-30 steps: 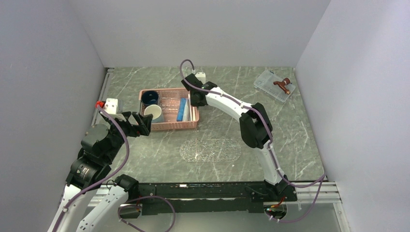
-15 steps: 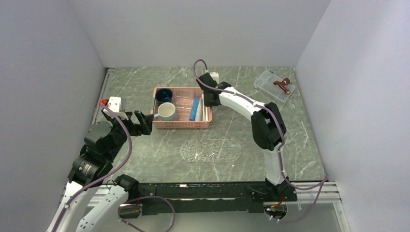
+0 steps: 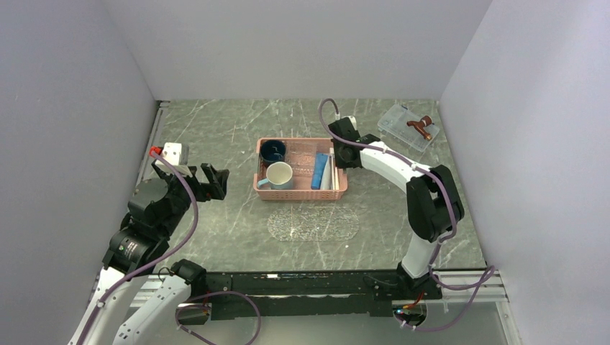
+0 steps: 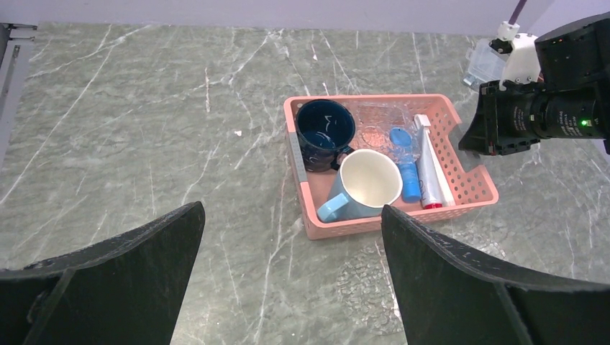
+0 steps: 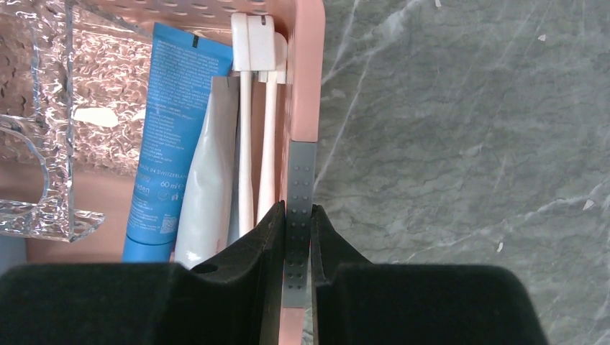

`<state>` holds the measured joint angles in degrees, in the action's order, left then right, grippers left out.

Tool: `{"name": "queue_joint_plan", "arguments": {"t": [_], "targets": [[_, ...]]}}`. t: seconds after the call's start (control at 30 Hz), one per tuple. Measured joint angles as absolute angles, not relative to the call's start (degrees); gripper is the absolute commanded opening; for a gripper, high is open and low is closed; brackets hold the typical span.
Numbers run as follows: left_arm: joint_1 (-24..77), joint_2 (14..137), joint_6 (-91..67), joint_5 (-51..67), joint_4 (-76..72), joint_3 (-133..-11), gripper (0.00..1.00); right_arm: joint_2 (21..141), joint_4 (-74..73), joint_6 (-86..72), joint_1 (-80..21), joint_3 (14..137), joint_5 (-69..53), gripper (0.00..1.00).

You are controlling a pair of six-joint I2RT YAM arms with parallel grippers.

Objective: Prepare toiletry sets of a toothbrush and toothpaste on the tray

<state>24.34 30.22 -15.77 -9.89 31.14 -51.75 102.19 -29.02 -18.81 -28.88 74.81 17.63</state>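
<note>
The basket (image 3: 301, 194) is out of line with the tray, so my right gripper needs to pull the basket's side to the right in the top view, slightly outward, and open.
A pink basket (image 3: 301, 194) sits mid-table, and my right gripper (image 3: 338, 154) is shut on its right wall. In the right wrist view the jaws (image 5: 298, 210) pinch a grey strip on the pink rim (image 5: 306, 72). Inside lie two whitish toothbrushes (image 5: 247, 136), a blue toothpaste tube (image 5: 170, 129) and a whitish tube (image 5: 204, 180). The clear oblong tray (image 3: 313, 223) lies flat just in front of the basket, with nothing on it. My left gripper (image 3: 213, 180) hangs open to the left of the basket, well apart from it and holding nothing (image 4: 291, 215).
A dark blue mug (image 3: 272, 150), a light blue mug (image 3: 280, 175) and a clear textured piece (image 5: 43, 108) share the basket. At the back right a small clear box (image 3: 408, 127) holds a brown item. Walls close in on three sides.
My right gripper has dragged the basket to the right, to just behind the tray. The left gripper stays open at about the same spot.
</note>
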Motion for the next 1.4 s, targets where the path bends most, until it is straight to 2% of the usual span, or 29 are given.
{"name": "queue_joint_plan", "arguments": {"t": [0.8,0.83,0.93,1.0,1.17,1.4], "targets": [[24.34,30.24,-15.77,-9.96,31.16,-51.75,0.99,101.08,-27.53,-17.98,-20.62,73.28,14.17,0.0],[24.34,30.24,-15.77,-9.96,31.14,-51.75,0.99,101.1,-27.59,-18.0,-20.56,73.3,14.17,0.04],[24.34,30.24,-15.77,-9.96,31.16,-51.75,0.99,101.14,-27.92,-18.04,-20.56,73.54,14.17,0.3],[24.34,30.26,-15.77,-9.93,31.14,-51.75,0.99,101.14,-28.27,-18.37,-20.56,73.71,14.2,0.36],[24.34,30.26,-15.77,-9.93,31.14,-51.75,0.99,101.16,-30.15,-18.59,-19.97,75.33,15.33,0.47],[24.34,30.26,-15.77,-9.91,31.14,-51.75,0.99,101.06,-32.53,-18.68,-20.01,79.37,16.64,0.51]]}}
